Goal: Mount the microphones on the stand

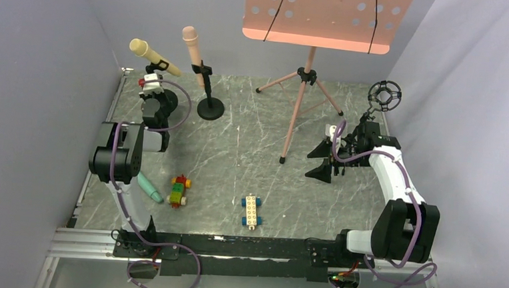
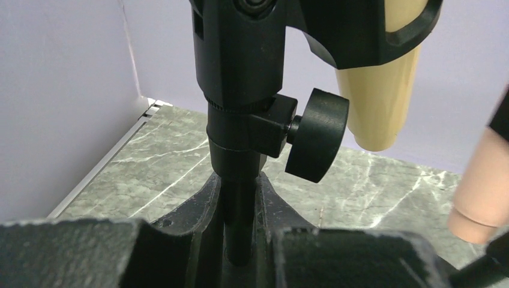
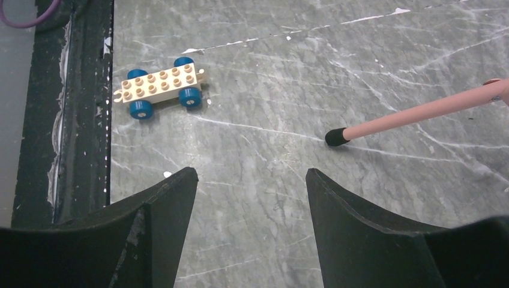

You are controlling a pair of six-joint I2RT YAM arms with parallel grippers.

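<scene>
The left gripper next shifts the pole of the yellow microphone's stand outward and toward the middle stand, then down, and opens. The pale yellow microphone sits in its clip.
My left gripper (image 1: 154, 86) is shut on the black pole (image 2: 238, 210) of the left stand at the back left, just below its clamp knob (image 2: 317, 135). That stand's clip holds the pale yellow microphone (image 1: 152, 55), whose tail (image 2: 379, 99) hangs above the knob. The pink microphone (image 1: 193, 49) sits tilted in the clip of the middle stand (image 1: 210, 108); its tail (image 2: 482, 192) shows at the right. The teal-green microphone (image 1: 149, 188) lies on the table, partly hidden by my left arm. My right gripper (image 1: 324, 159) (image 3: 251, 180) hovers open over bare table.
A third stand with an empty round mount (image 1: 383, 95) is at the back right. A pink music stand (image 1: 326, 15) on a tripod (image 1: 299, 100) fills the back middle; one leg (image 3: 414, 114) lies near my right gripper. Two brick cars (image 1: 179, 191) (image 1: 252, 210) (image 3: 161, 91) lie in front.
</scene>
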